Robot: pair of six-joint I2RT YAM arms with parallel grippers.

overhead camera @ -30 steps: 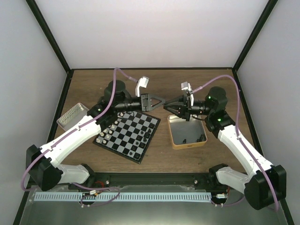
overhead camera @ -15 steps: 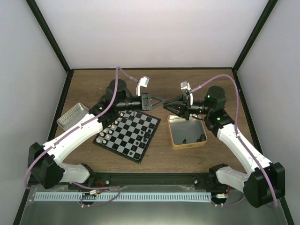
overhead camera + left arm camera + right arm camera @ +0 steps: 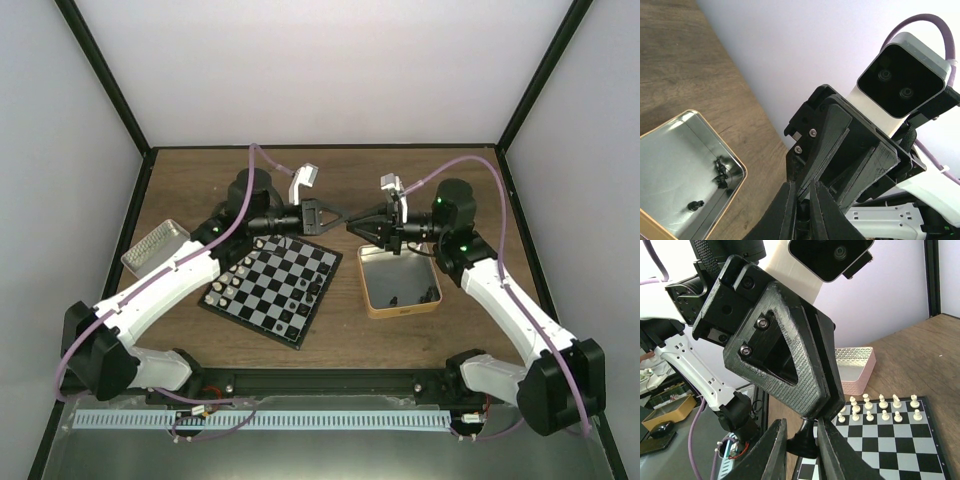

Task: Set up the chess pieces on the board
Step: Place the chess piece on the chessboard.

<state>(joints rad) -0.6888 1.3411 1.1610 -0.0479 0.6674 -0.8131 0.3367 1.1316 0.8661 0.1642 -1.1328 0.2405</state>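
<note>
I should next tip down and lower my left gripper onto the dark square by the board corner [image 3: 318, 255] nearest the gold-rimmed tin, since that is below and outward of it.
My two grippers meet tip to tip in the air between the board [image 3: 272, 290] and the gold-rimmed tin [image 3: 405, 313]. A black chess piece [image 3: 807, 440] hangs between them. The right gripper [image 3: 800, 424] is shut on its round base, and the left gripper [image 3: 790, 355] pinches its top. In the left wrist view the left gripper [image 3: 801, 195] is shut, with the dark piece barely visible between its fingers [image 3: 785, 210]. White pieces [image 3: 880, 407] stand in two rows along one edge of the board. Several black pieces [image 3: 720, 172] lie in the tin [image 3: 740, 170].
A silver-and-pink tin [image 3: 155, 248] sits left of the board, near the left wall. A few black pieces [image 3: 305, 290] stand on the board's right side. Dark frame posts and pale walls close in the table.
The left gripper's jaws have closed onto the top of the black piece. The right arm has edged slightly left; both grippers stay tip to tip.
</note>
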